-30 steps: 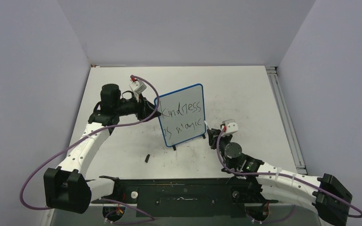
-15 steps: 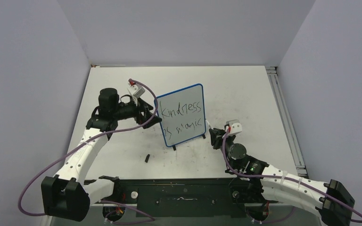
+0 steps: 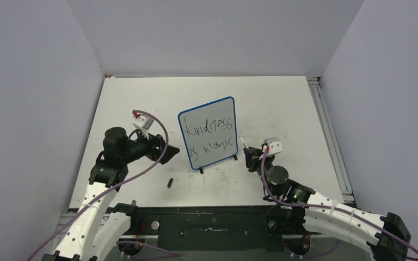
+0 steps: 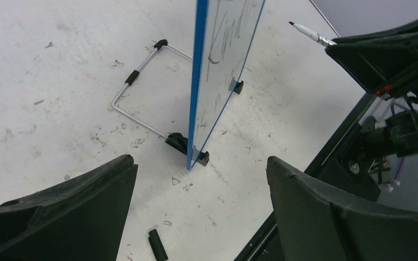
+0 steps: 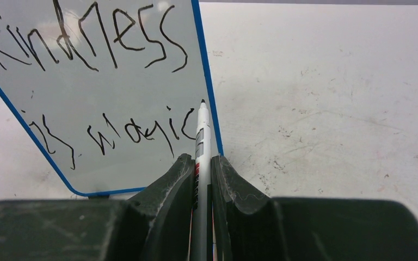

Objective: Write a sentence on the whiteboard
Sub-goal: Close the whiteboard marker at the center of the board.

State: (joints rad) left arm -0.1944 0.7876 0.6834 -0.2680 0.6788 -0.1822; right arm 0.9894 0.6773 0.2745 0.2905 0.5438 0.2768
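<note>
My left gripper will move back, tip down and lower with its fingers on both sides of the black cap [image 3: 170,182] [image 4: 157,245] of the bare-tipped marker next, because the cap is below and behind it.
The whiteboard [image 3: 208,134], white with a thin blue frame and black feet, stands upright mid-table. The sentence [image 3: 211,136] on it reads "Kindness is magic" in two black lines, also clear in the right wrist view [image 5: 95,81]. My right gripper [image 3: 249,156] is shut on a white marker [image 5: 200,147], its tip just off the board's lower right edge. My left gripper [image 3: 170,153] is open and empty, a short way left of the board, whose edge shows in the left wrist view [image 4: 197,81].
A small black marker cap [image 3: 170,182] lies on the table in front of the board, also in the left wrist view [image 4: 157,245]. The board's wire stand [image 4: 133,92] sticks out behind it. A rail [image 3: 326,130] runs along the table's right edge.
My left gripper has let go of the board's left edge and drawn back toward the near left. My right gripper with the marker has shifted slightly right, away from the board.
</note>
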